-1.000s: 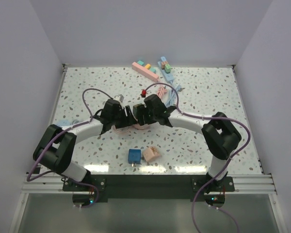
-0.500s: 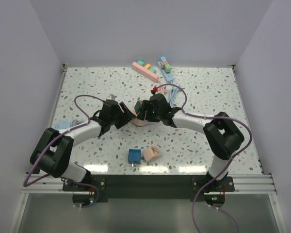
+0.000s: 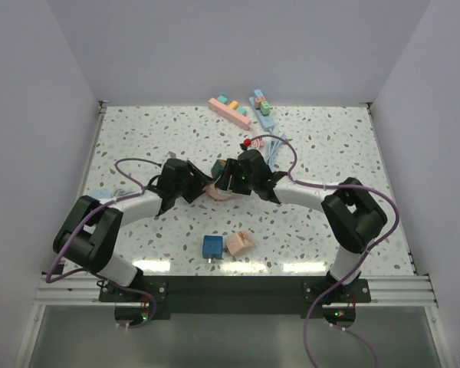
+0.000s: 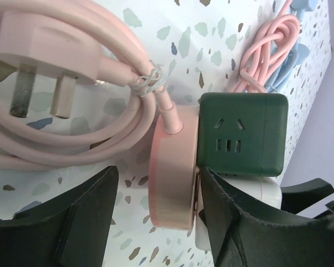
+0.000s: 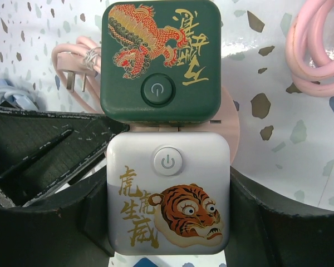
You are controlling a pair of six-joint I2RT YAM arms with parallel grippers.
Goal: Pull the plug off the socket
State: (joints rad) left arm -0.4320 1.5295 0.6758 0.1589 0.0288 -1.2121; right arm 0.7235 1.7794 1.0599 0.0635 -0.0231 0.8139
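My right gripper pulls the white cube back next and releases it on the bare tabletop point(image 3: 263, 241) beside the peach cube, since loose cubes already lie there.
A green cube socket point(image 5: 160, 61) with a dragon print and a white cube socket point(image 5: 167, 200) with a tiger print sit joined side by side. A round pink plug point(image 4: 172, 167) sits against the green cube point(image 4: 242, 133). Its pink cable point(image 4: 72, 133) loops to a pink pin plug point(image 4: 44, 55) lying on the table. My right gripper point(image 5: 168, 189) is shut on the white cube. My left gripper point(image 4: 158, 178) is open around the pink plug: the right finger touches it, the left finger stands apart. In the top view both grippers point(image 3: 203, 188) point(image 3: 226, 180) meet at mid table.
A blue cube point(image 3: 211, 245) and a peach cube point(image 3: 239, 243) lie near the front. A pink power strip point(image 3: 230, 112) and a blue one point(image 3: 262, 107) lie at the back edge. Coiled pink and blue cables point(image 3: 267, 149) lie behind the right gripper.
Over the last second both grippers and the socket block have turned slightly. Since half a second ago almost nothing has moved.
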